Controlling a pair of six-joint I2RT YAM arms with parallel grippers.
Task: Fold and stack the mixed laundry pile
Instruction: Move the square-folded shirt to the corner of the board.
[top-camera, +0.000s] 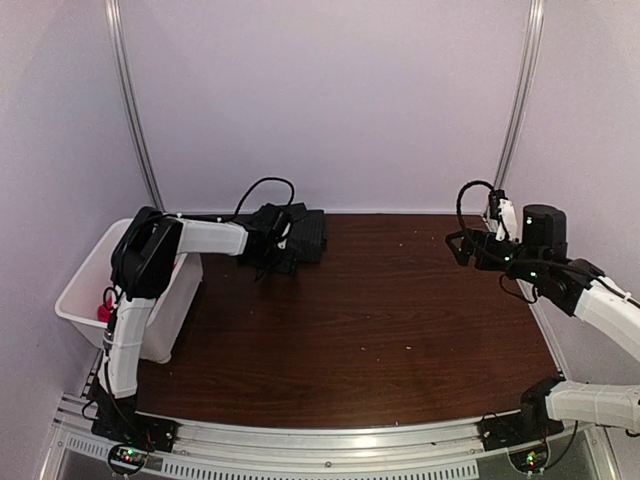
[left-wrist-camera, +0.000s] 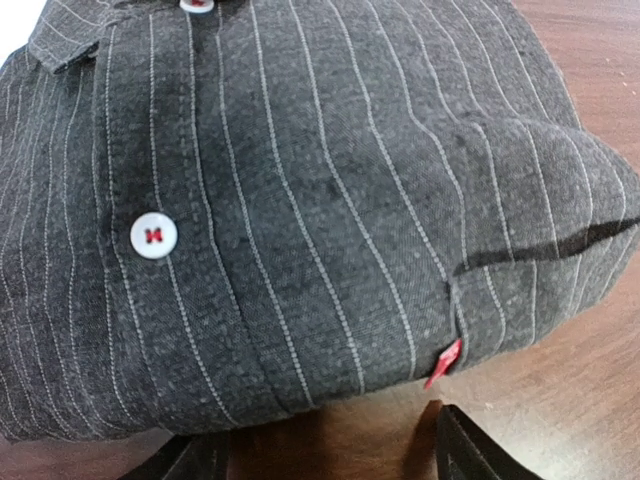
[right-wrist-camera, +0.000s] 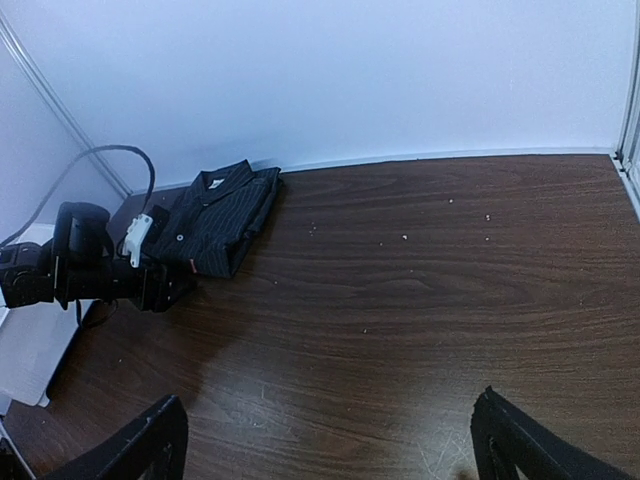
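Observation:
The shirt is lying folded, so my left gripper will lift away from it, then go back over the white bin and down onto the red cloth (top-camera: 104, 312).
The dark charcoal pinstriped shirt (top-camera: 305, 235) lies folded at the back left of the table. It fills the left wrist view (left-wrist-camera: 300, 200), with white buttons and a small red tag. It also shows in the right wrist view (right-wrist-camera: 215, 225). My left gripper (top-camera: 272, 242) (left-wrist-camera: 330, 465) is open and empty, low over the table, its fingertips just short of the shirt's near folded edge. My right gripper (top-camera: 453, 243) (right-wrist-camera: 335, 450) is open and empty, raised at the right side. A bit of red cloth (top-camera: 106, 300) shows inside the bin, mostly hidden by my left arm.
A white plastic bin (top-camera: 80, 285) stands at the table's left edge, beside my left arm; its corner shows in the right wrist view (right-wrist-camera: 30, 345). Walls close the back and sides. Small crumbs dot the brown table (top-camera: 380, 320).

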